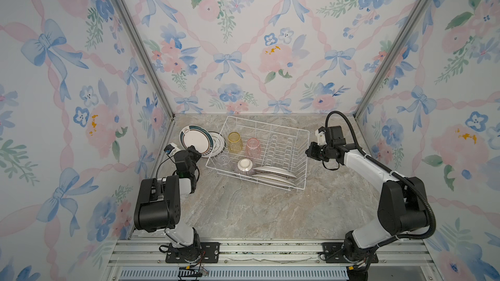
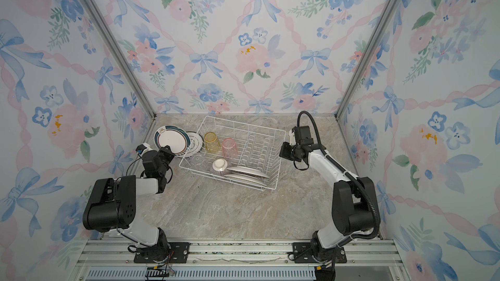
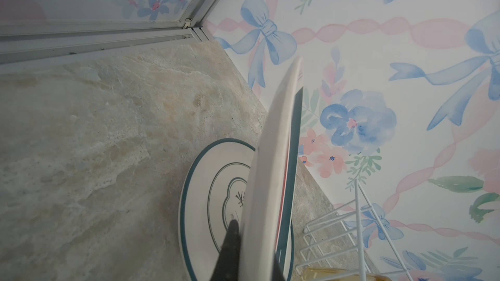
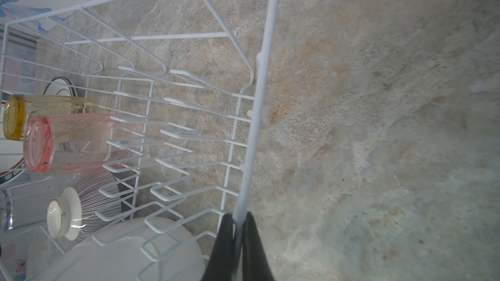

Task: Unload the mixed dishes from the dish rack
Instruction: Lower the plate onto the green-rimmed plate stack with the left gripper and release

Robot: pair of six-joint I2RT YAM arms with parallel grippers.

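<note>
I need to lower my left gripper toward the rack next and let go of the green-rimmed plate on top of the flat plate, because the flat one is below, beside the dish rack [image 1: 267, 123].
My left gripper [image 1: 193, 151] is shut on the edge of a green-rimmed plate [image 1: 194, 137], held tilted over a second plate [image 1: 217, 144] that lies on the table left of the dish rack [image 1: 267, 123]. In the left wrist view the held plate [image 3: 278, 144] runs edge-on between my fingers [image 3: 232, 228], above the flat plate [image 3: 205, 185]. My right gripper [image 1: 307, 152] is shut on the rack's right rim wire [image 4: 263, 77]. Inside the rack stand an upturned yellow tumbler [image 1: 234, 141], pink tumbler [image 1: 253, 147], clear tumbler [image 1: 223, 159], ribbed bowl [image 1: 244, 167] and two leaning plates [image 1: 274, 174].
The rack sits skewed at the back of the marble table [image 1: 257, 212]. Floral walls close in on the left, back and right. An aluminium rail [image 1: 270, 250] with both arm bases runs along the front edge.
</note>
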